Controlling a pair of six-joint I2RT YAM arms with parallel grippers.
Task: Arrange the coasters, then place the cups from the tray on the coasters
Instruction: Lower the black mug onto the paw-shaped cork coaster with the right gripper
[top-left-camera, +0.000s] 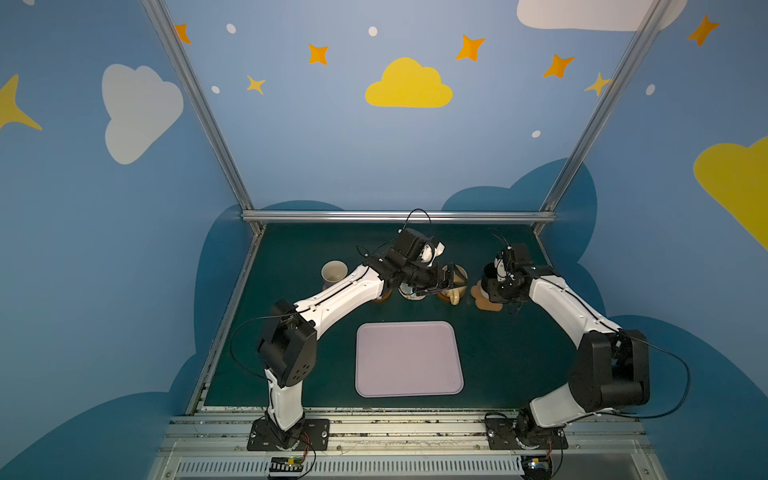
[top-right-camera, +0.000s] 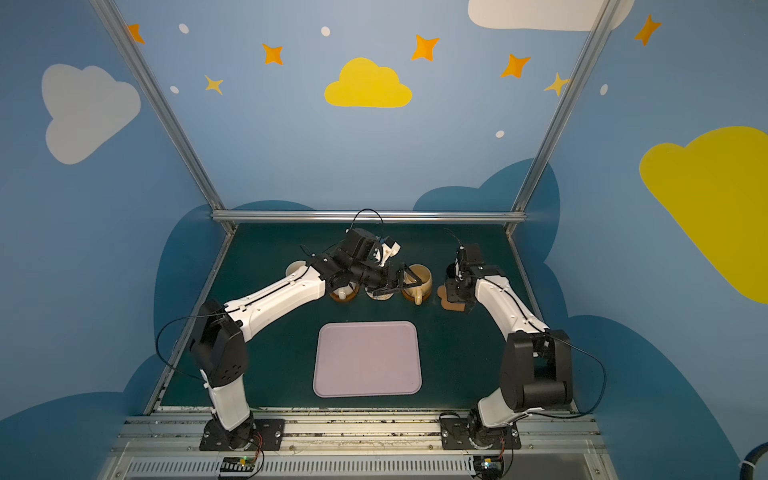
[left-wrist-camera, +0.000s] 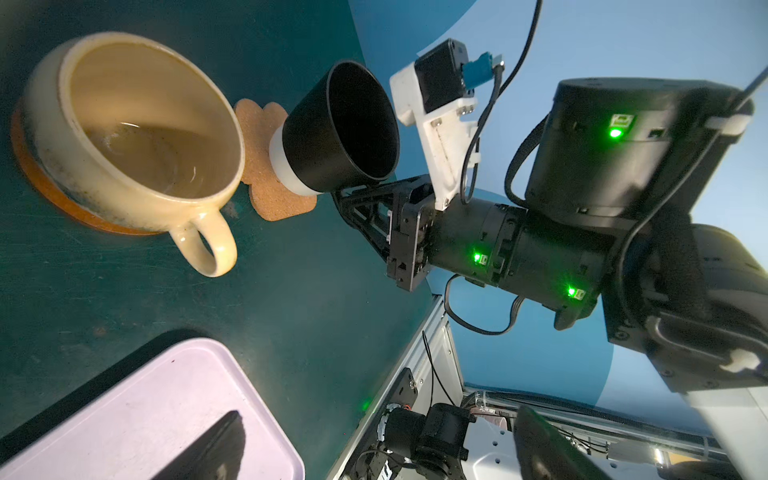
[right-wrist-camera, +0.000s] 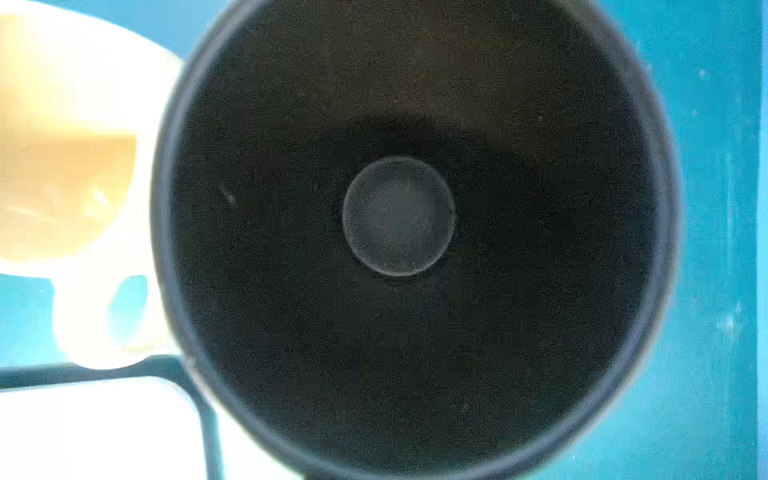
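The black cup comes down onto the tan paw-shaped coaster next and my right gripper releases it, since the coaster lies below the gripper, under the cup's white base.
My right gripper is shut on the black cup, which is tilted with its white base over the tan paw-shaped coaster; I cannot tell whether they touch. The right wrist view looks straight down into the black cup. The mustard cup sits on a dark-brown round coaster. My left gripper hangs open beside it, holding nothing. The lilac tray holds no cups.
A pale cup stands at the far left of the row. Another cup sits on a round coaster under my left forearm, and a third is mostly hidden by my left wrist. An aluminium rail bounds the table's back.
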